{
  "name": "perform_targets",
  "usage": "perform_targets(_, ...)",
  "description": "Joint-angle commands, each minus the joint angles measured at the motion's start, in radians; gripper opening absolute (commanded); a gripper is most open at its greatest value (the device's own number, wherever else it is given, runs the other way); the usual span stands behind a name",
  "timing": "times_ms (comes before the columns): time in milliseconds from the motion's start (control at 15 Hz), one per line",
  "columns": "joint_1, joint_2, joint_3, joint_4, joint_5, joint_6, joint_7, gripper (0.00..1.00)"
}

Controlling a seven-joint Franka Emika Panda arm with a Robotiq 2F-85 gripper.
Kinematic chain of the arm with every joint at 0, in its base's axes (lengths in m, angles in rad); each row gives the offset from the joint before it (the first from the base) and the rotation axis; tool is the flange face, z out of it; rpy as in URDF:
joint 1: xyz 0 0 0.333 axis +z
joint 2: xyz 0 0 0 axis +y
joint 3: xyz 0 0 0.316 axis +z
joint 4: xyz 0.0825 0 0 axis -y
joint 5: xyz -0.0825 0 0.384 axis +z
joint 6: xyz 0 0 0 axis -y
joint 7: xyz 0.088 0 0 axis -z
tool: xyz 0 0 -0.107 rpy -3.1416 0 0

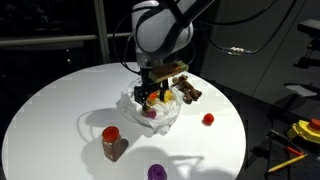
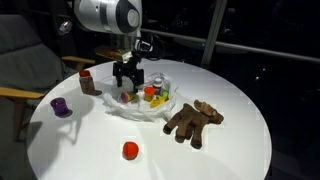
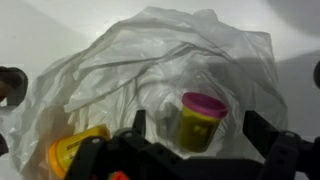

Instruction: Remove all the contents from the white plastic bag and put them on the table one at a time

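Note:
My gripper will move sideways off the pink-lidded tub next and lower its fingers around the orange-red lid, because that lid is upright and uncovered in the open bag [image 3: 150, 60].
The white plastic bag [image 1: 150, 112] lies open at the middle of the round table and also shows in an exterior view [image 2: 140, 104]. In the wrist view the bag [image 3: 150, 60] holds a yellow tub with a pink lid [image 3: 201, 120] and a yellow-orange item [image 3: 70, 152] at the lower left. Small colourful items show inside the bag in an exterior view [image 2: 152, 95]. My gripper [image 3: 200, 128] is open, with its two fingers on either side of the tub and not touching it. It hangs just over the bag in both exterior views [image 1: 153, 92] [image 2: 128, 78].
On the white table [image 1: 60, 110] stand a brown jar with a red lid [image 1: 112, 142], a purple cup [image 1: 157, 172], a small red ball [image 1: 208, 119] and a brown plush toy [image 1: 188, 92]. The table edge curves close at the front.

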Motion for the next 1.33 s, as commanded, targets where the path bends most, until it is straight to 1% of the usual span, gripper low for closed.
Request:
perform_targets(0, 0.049, 0.061, -0.062, 0.075, -0.046, 0.029, 0.110, 1.00)
perform_targets(67, 0.039, 0.075, -0.079, 0.092, -0.051, 0.029, 0.116, 1.00)
perform_targets(200, 0.040, 0.102, -0.104, 0.129, -0.061, 0.022, 0.141, 1.00)
perform_targets(400, 0.018, 0.143, -0.125, 0.190, -0.046, 0.023, 0.159, 1.00)
perform_targets(467, 0.006, 0.150, -0.124, 0.207, -0.034, 0.021, 0.156, 1.00)
perform_targets(667, -0.037, 0.177, -0.091, 0.249, 0.002, 0.009, 0.105, 1.00)
perform_targets(867, -0.053, 0.200, -0.075, 0.274, 0.027, 0.006, 0.089, 1.00)
perform_targets(933, -0.058, 0.201, -0.068, 0.274, 0.032, 0.008, 0.079, 0.75)
perform_targets(1000, -0.058, 0.201, -0.065, 0.272, 0.034, 0.015, 0.076, 0.73)
perform_targets(1267, -0.043, 0.180, -0.063, 0.247, 0.029, 0.030, 0.079, 0.42)
